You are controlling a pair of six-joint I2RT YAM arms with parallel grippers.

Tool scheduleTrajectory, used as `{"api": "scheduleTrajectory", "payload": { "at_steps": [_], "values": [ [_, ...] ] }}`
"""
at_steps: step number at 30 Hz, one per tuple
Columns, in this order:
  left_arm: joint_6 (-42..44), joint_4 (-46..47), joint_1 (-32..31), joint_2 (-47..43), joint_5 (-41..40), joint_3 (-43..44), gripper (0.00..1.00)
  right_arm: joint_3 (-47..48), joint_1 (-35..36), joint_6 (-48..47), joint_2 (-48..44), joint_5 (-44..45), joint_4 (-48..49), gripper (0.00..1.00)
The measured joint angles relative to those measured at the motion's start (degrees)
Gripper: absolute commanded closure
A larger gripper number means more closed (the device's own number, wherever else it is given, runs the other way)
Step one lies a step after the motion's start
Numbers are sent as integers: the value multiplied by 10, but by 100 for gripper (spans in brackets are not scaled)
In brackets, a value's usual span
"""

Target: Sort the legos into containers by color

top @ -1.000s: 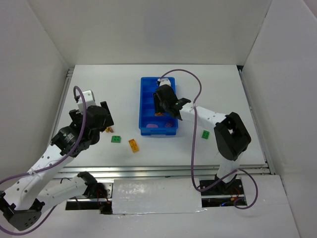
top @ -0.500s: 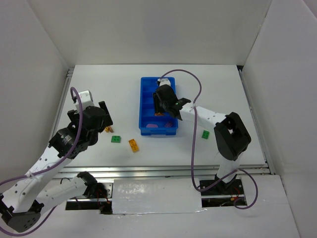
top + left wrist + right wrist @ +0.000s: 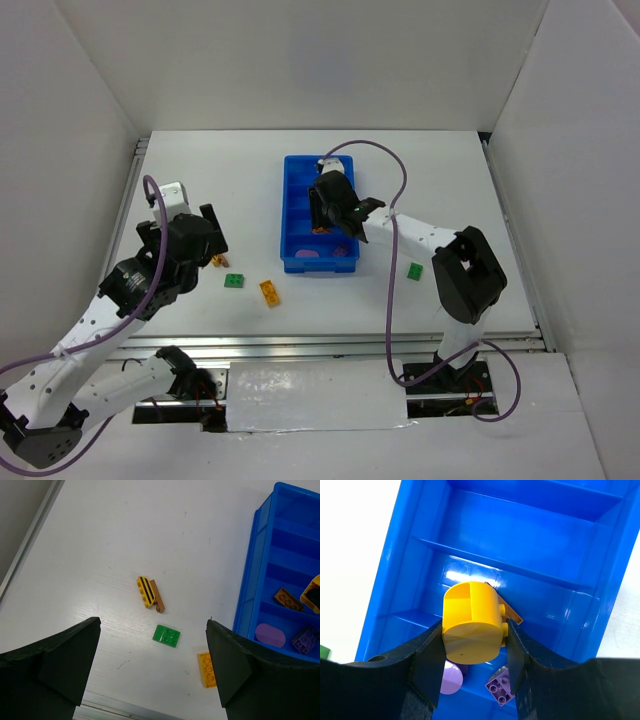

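The empty section of the blue tray beyond the brown lego is outward and below. I should next move my right gripper outward, then down, and let go of the yellow lego there, unmixed.
My right gripper is shut on a yellow rounded lego and holds it over the blue tray, above the compartment with a brown lego. The nearest compartment holds a lilac round piece and a purple lego. My left gripper is open above the table, with nothing between its fingers. Below it lie a green lego, a yellow-and-black striped piece joined to a brown one and an orange lego. In the top view the right gripper hangs over the tray.
Another green lego lies on the table right of the tray, beside the right arm. The table's metal rail runs along the left. White walls close in the left, back and right sides.
The left arm has risen slightly with its gripper still open. The right gripper with the yellow lego has not moved.
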Motion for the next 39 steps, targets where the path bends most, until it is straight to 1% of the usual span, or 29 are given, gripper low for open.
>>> {"api": "scheduleTrajectory", "payload": {
  "at_steps": [27, 32, 39],
  "values": [
    [6, 2, 0, 3, -6, -6, 0, 7, -19, -11, 0, -10, -1, 100],
    [6, 2, 0, 3, -6, -6, 1, 39, -28, -28, 1, -7, -5, 100],
    [7, 4, 0, 4, -5, -6, 0, 96, -43, -59, 39, 17, 13, 100]
  ]
}}
